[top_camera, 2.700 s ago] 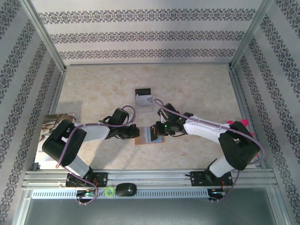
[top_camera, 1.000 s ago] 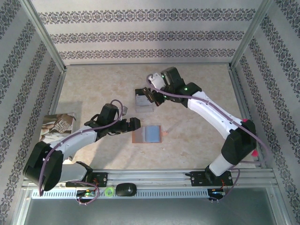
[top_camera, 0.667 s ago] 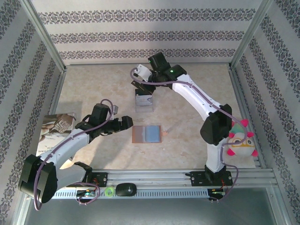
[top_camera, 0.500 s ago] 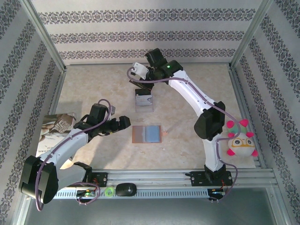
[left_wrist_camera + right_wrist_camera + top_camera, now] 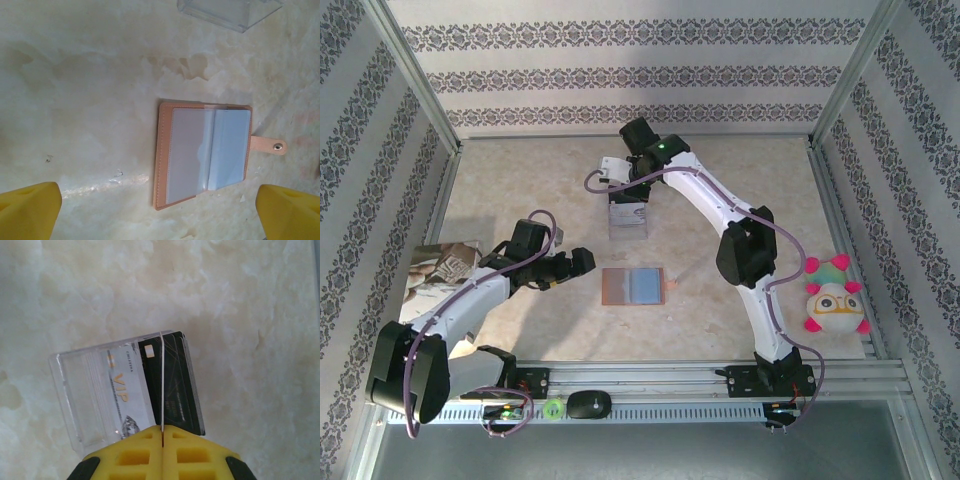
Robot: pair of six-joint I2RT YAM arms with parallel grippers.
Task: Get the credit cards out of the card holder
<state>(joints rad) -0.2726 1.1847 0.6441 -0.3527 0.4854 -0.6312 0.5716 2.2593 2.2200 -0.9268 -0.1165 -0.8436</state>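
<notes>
My right gripper already has the thin credit card edge-on over the clear case (image 5: 82, 390), so I will lower it toward the black card (image 5: 172, 385) in the case and release.
The card holder (image 5: 633, 284) lies open and flat on the table, tan leather with blue-grey panels (image 5: 200, 150), its snap tab (image 5: 272, 146) pointing right. My left gripper (image 5: 578, 265) hangs just left of it, open, with nothing between its yellow fingertips (image 5: 30, 210). My right gripper (image 5: 632, 192) is at the far side, shut on a thin credit card (image 5: 161, 382) seen edge-on. That card hangs over a clear plastic case (image 5: 82, 390), which holds a white VIP card (image 5: 125, 390) and a black card (image 5: 175, 385).
A plush toy (image 5: 833, 305) sits at the right edge and a booklet (image 5: 440, 270) at the left edge. On the front rail are a black mouse (image 5: 588, 403) and a green ring (image 5: 553, 407). The clear case (image 5: 628, 222) stands behind the card holder.
My right arm has swung from the card holder to the far side, carrying the card over the clear case. My left gripper has drawn back to the left, off the holder.
</notes>
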